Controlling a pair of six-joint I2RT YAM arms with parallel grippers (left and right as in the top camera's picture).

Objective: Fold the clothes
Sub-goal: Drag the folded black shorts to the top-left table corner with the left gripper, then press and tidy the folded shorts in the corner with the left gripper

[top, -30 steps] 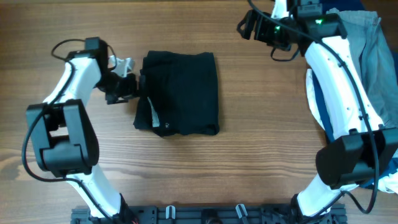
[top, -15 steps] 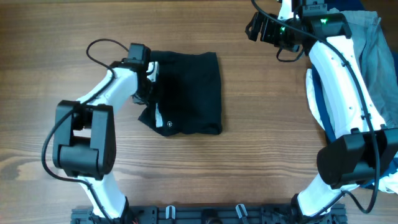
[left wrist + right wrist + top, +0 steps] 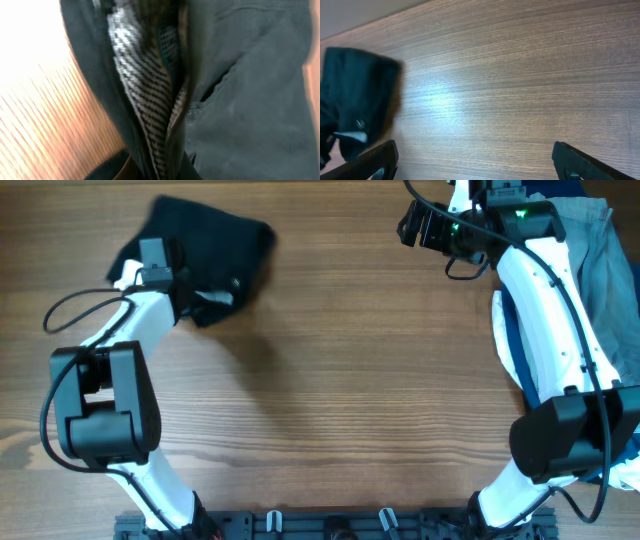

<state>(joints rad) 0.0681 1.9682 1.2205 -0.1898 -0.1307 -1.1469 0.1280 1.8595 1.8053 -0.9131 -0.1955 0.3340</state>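
Observation:
My left gripper will carry the shorts (image 3: 215, 240) to the left in the overhead view and then down to release them, since bare wood lies below it on that side.
The black shorts (image 3: 215, 240) are still folded in a broad, flat shape at the far left of the table, blurred by motion. My left gripper (image 3: 195, 298) is shut on their near edge. In the left wrist view, black fabric (image 3: 250, 90) and a pale woven pocket lining (image 3: 145, 100) fill the frame and hide the fingers. My right gripper (image 3: 415, 225) hangs open over bare wood at the far right, well away from the shorts. Its two fingertips (image 3: 375, 160) frame the bottom of its wrist view with nothing between them, and the shorts (image 3: 355, 100) show at that view's left edge.
A pile of other clothes, grey and light blue (image 3: 590, 270) with white and navy pieces (image 3: 503, 330), lies along the right edge beside the right arm. The wooden table (image 3: 350, 400) stretches between the two arms.
My left gripper has shut on the black shorts and swept them from the middle to the far left, turning the flat fold. The right arm has barely moved.

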